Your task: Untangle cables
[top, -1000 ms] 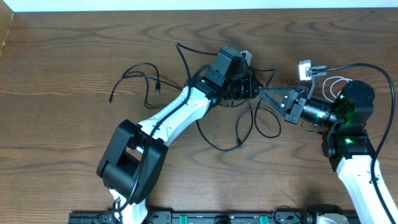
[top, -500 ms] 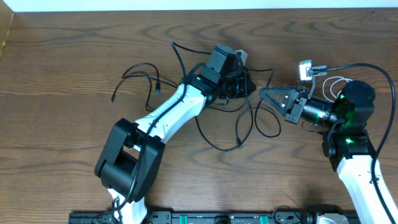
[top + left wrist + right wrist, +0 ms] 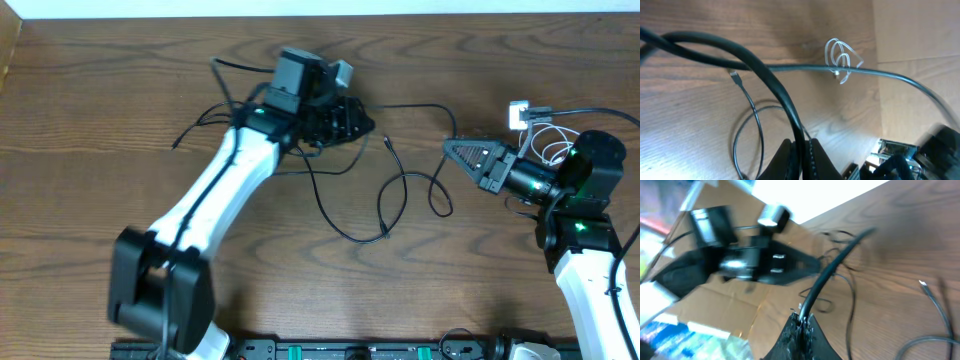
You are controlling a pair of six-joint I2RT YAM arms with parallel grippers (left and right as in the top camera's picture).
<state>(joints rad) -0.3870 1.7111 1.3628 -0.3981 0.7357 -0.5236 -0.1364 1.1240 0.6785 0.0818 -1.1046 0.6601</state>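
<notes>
Toward the right in the overhead view, away from the loose black loops, my right gripper will draw the cable and release it there, because those loops cross.
A thin black cable [image 3: 412,106] runs stretched between my two grippers. My left gripper [image 3: 368,124] is at the table's back centre, shut on it; in the left wrist view the cable [image 3: 775,85] passes between the closed fingers [image 3: 785,155]. My right gripper [image 3: 450,148] is also shut on this cable [image 3: 832,272], its tip [image 3: 802,317] pointing left. Loose black loops [image 3: 385,205] lie between the arms, one small plug end [image 3: 923,284] beside them. More black cable [image 3: 215,112] trails left of the left wrist. The short white cable [image 3: 545,142] is coiled by the right arm, and the same coil [image 3: 841,59] shows in the left wrist view.
A thicker black cord [image 3: 600,112] arcs from the right arm. The arm bases sit on a black rail [image 3: 350,350] along the front edge. The table's back edge [image 3: 320,14] meets a white wall.
My left gripper has shut on the black cable and swung left and back, drawing the cable out of the tangle. My right gripper has shifted slightly right, holding its end.
</notes>
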